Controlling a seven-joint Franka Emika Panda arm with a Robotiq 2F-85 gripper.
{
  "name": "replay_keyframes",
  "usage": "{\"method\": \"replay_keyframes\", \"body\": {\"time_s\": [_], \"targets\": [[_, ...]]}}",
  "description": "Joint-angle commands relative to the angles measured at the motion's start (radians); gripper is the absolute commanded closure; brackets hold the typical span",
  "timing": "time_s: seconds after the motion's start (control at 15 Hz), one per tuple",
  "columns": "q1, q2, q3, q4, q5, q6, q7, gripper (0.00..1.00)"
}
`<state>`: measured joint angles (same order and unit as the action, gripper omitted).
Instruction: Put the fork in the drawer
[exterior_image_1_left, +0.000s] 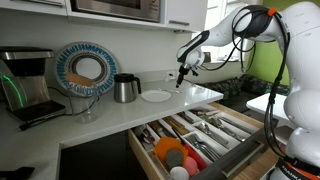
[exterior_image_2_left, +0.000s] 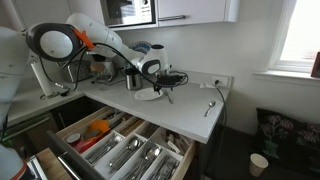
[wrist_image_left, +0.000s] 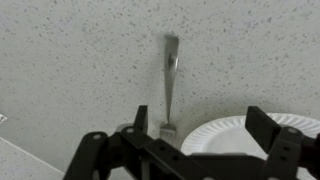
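Note:
My gripper is open and will next reach outward, then lower its fingers on either side of the fork's thin handle.
A metal fork (wrist_image_left: 171, 80) lies flat on the speckled white counter; it also shows near the plate in an exterior view (exterior_image_2_left: 210, 106). My gripper (wrist_image_left: 200, 128) is open and empty and hovers above the counter short of the fork, beside a white paper plate (wrist_image_left: 228, 132). It shows in both exterior views (exterior_image_1_left: 181, 77) (exterior_image_2_left: 167, 90). The drawer (exterior_image_1_left: 243, 146) (exterior_image_2_left: 176, 160) is pulled open below the counter, with white dividers, rows of metal cutlery and orange, red and white cups.
A metal pitcher (exterior_image_1_left: 125, 88) stands by the white plate (exterior_image_1_left: 156, 96) (exterior_image_2_left: 149, 95). A coffee maker (exterior_image_1_left: 25, 85) and a round decorative plate (exterior_image_1_left: 85, 70) stand by the wall. A wall socket (exterior_image_2_left: 214, 81) is behind a spoon.

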<state>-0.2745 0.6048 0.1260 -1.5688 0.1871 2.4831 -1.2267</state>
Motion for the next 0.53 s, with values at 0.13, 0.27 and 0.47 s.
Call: {"method": "replay_keyframes", "body": {"time_s": [0.13, 0.27, 0.47], "targets": [[-0.027, 0.125, 0.045, 0.114, 0.05, 0.01, -0.05, 0.0], [-0.034, 0.157, 0.058, 0.147, 0.055, 0.011, -0.058, 0.0], [-0.045, 0.203, 0.074, 0.202, 0.063, 0.011, -0.061, 0.09]]}}
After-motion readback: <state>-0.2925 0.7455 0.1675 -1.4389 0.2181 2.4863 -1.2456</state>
